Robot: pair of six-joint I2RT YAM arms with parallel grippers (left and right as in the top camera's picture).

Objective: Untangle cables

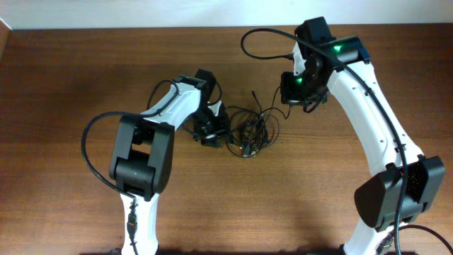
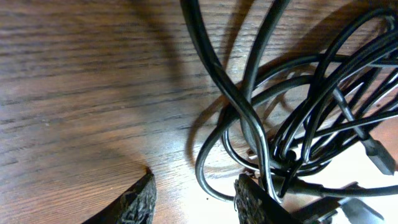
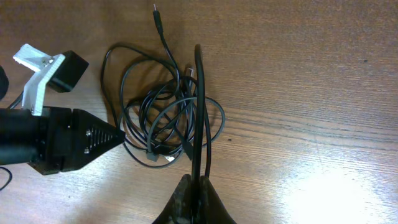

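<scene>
The robot's right gripper should pull its piece of cable far to the right in the overhead view, over bare tabletop, and let it go there, because the piece runs back into the cables.
The cables (image 1: pixel 251 129) lie as one tangled bundle of thin black cords on the wooden table between the two arms. My left gripper (image 1: pixel 212 132) sits low at the bundle's left edge. In the left wrist view its fingers (image 2: pixel 196 200) are open, with bare wood between them and a loop of the cables (image 2: pixel 298 124) against the right finger. My right gripper (image 1: pixel 293 101) is up and to the right of the bundle. In the right wrist view it (image 3: pixel 198 194) is shut on one strand that runs back into the cables (image 3: pixel 168 124). A loose plug end (image 3: pixel 155 12) points away from the bundle.
The wooden table (image 1: pixel 71 71) fills the view; its far edge meets a pale wall. Thick black arm wires loop off the left arm (image 1: pixel 88 142) and the right arm (image 1: pixel 258 34). The left gripper (image 3: pixel 62 140) shows in the right wrist view, beside the bundle.
</scene>
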